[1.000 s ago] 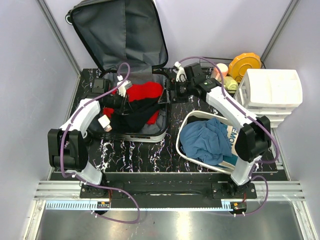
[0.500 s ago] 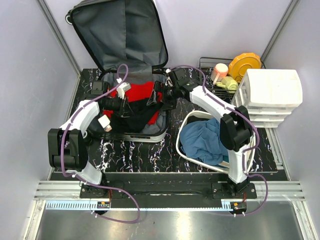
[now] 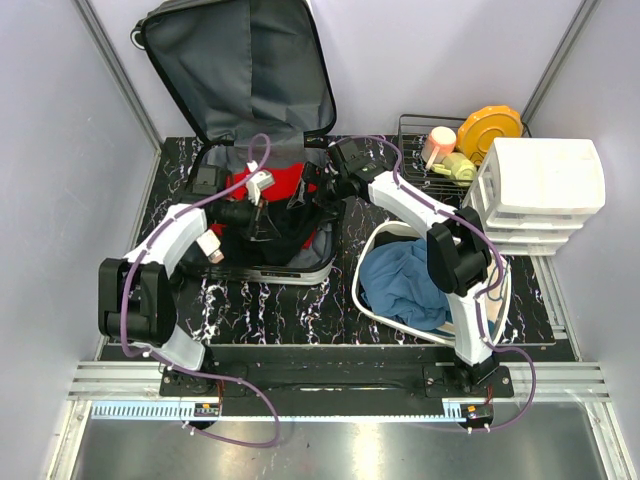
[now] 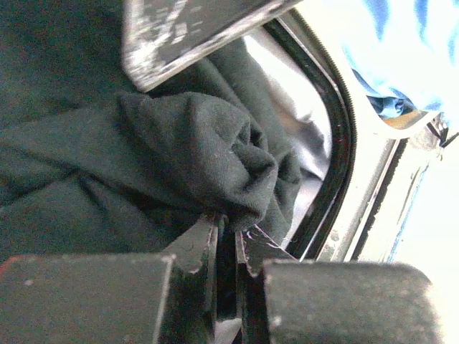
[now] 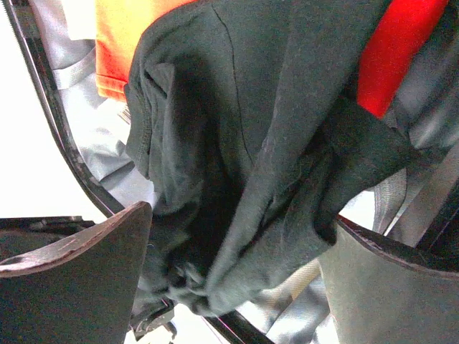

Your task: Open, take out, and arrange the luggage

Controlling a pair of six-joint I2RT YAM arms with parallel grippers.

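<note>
I should next move my right gripper a little toward my left gripper and close it on the black garment's edge [image 3: 304,217] [image 5: 240,240], because that bunched cloth is already between its open fingers.
The luggage [image 3: 300,268] lies open on the table, its grey-lined lid [image 3: 240,70] standing up at the back. Red clothing [image 3: 285,180] and a black garment [image 3: 290,232] fill its base. My left gripper [image 3: 268,212] is inside the case, shut on a fold of the black garment [image 4: 186,143]; the jaws [image 4: 228,229] pinch the cloth. My right gripper [image 3: 320,192] hangs over the case's right side, open wide, with the black garment [image 5: 237,165] bunched between its fingers [image 5: 72,279] but not clamped. Red cloth [image 5: 398,50] and orange cloth [image 5: 136,36] lie behind it.
A white basin [image 3: 365,265] holding blue clothing [image 3: 410,280] sits right of the case. A white drawer organiser [image 3: 545,190] stands at the far right. Behind it is a wire rack [image 3: 415,128] with a yellow plate [image 3: 490,128]. Grey walls close in both sides.
My right arm swung left from near the wire rack to over the case's right side, and its jaws stayed open. My left gripper shifted right, still holding the black garment.
</note>
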